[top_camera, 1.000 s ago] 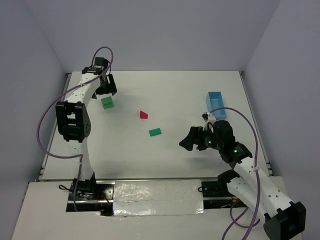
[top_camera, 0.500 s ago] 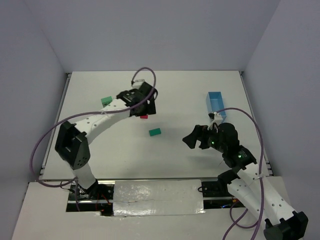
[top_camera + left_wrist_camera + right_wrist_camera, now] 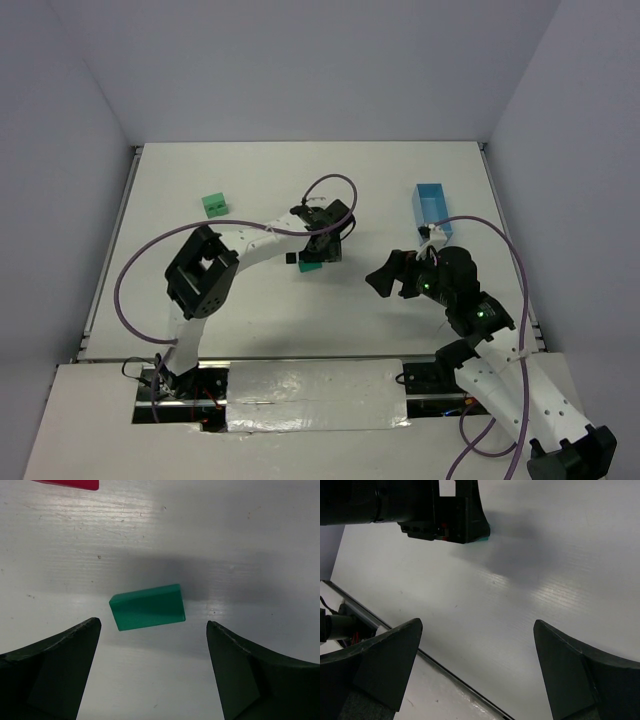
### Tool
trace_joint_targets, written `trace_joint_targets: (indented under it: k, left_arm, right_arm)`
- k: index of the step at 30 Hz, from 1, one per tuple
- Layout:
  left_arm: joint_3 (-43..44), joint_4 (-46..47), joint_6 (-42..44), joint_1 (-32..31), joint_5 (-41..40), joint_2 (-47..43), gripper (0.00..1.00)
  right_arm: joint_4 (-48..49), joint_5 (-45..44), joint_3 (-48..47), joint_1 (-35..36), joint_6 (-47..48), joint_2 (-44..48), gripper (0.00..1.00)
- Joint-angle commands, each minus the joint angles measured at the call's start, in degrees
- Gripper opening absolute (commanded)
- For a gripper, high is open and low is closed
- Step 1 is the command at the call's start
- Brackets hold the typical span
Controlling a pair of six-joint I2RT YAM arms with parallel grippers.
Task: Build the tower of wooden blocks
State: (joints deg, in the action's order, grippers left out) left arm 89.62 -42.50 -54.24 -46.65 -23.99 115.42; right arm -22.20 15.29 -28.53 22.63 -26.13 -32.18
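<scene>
Next, my left gripper lowers to the flat green block (image 3: 308, 267) and closes on its short ends, because its length spans the gap between the open fingers.
A flat green block (image 3: 147, 613) lies on the white table, just ahead of and between the tips of my open left gripper (image 3: 152, 629). In the top view the left gripper (image 3: 312, 256) hovers over this block (image 3: 308, 267) at the table's middle. An edge of the red roof block (image 3: 67, 484) shows at the top of the left wrist view; the arm hides it from above. Two green cubes (image 3: 214, 205) sit together at the far left. My right gripper (image 3: 386, 273) is open and empty, right of the middle. The right wrist view shows the left gripper's body (image 3: 442, 510).
A light-blue oblong tray (image 3: 432, 208) stands at the far right. The table's front edge with its black rail (image 3: 450, 672) runs below the right gripper (image 3: 477, 625). Purple cables loop from both arms.
My left arm has swung from the green cubes at the far left, past the red block, to above the flat green block. The right gripper rose slightly in the first half second.
</scene>
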Motion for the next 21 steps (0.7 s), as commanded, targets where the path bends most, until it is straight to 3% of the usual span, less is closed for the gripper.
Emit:
trace_joint_targets:
  k: [1, 15, 21]
  left_arm:
    - [1.52, 0.75, -1.84, -0.19, 0.17, 1.21, 0.99]
    - [1.43, -0.39, -3.59, 0.34, -2.02, 4.2, 0.97]
    - [0.64, 0.23, -3.86, 0.42, -2.47, 3.33, 0.88]
  right_arm:
    - [1.19, 0.79, -0.12, 0.13, 0.03, -0.16, 1.0]
    - [1.54, 1.85, 0.14, 0.13, 0.2, -0.69, 1.0]
    - [1.72, 2.2, 0.15, 0.04, 0.29, -1.04, 1.0]
